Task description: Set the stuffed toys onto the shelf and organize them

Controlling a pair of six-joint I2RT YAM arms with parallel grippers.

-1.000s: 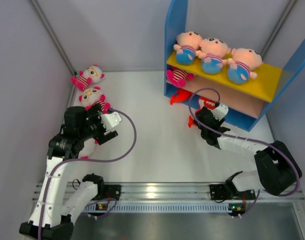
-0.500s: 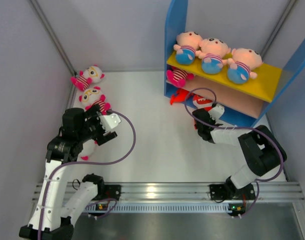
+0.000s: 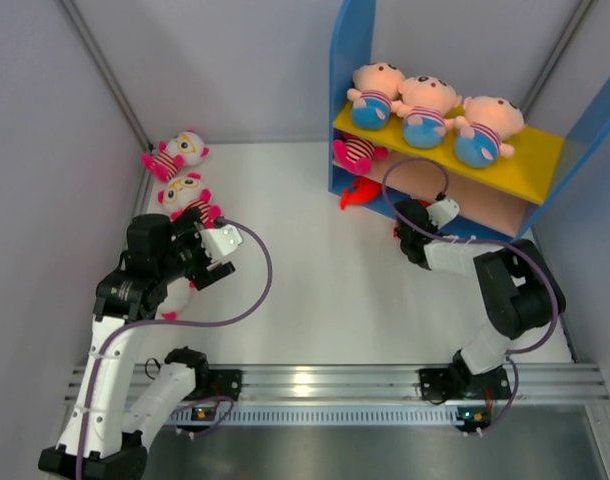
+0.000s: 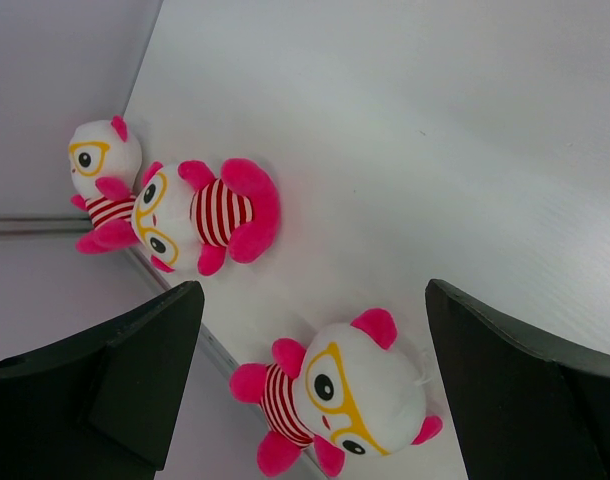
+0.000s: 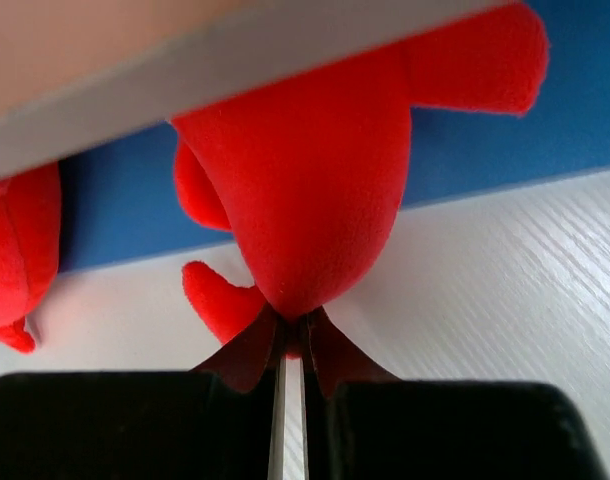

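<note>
My left gripper reaches outward and down onto the middle white-faced doll's near pink leg (image 4: 253,240) next, clear of the wall, since the leg lies outward and below.
The shelf (image 3: 530,168) stands at the back right, with three peach dolls (image 3: 425,110) on its yellow top board. On the tan middle board lies a striped doll (image 3: 357,152). A red fish (image 3: 357,192) rests at the left end of the base. My right gripper (image 3: 407,218) is just in front of the middle board. Its jaws (image 5: 293,335) are shut on the tip of a second red fish (image 5: 305,170), against the blue base (image 5: 555,120). Open and holding nothing, my left gripper (image 4: 315,335) hovers over a white-faced striped doll (image 4: 350,395). Two more such dolls (image 4: 200,215) (image 4: 103,165) lie beyond it.
Grey walls close in the table on the left, back and right. The left-hand dolls (image 3: 188,195) (image 3: 175,152) lie close to the left wall. The first red fish (image 5: 20,250) sits just left of the held one. A metal rail (image 3: 315,385) runs along the near edge.
My right gripper has shut on the red fish and moved it from the table in front of the shelf in under the middle board. The left arm has barely shifted.
</note>
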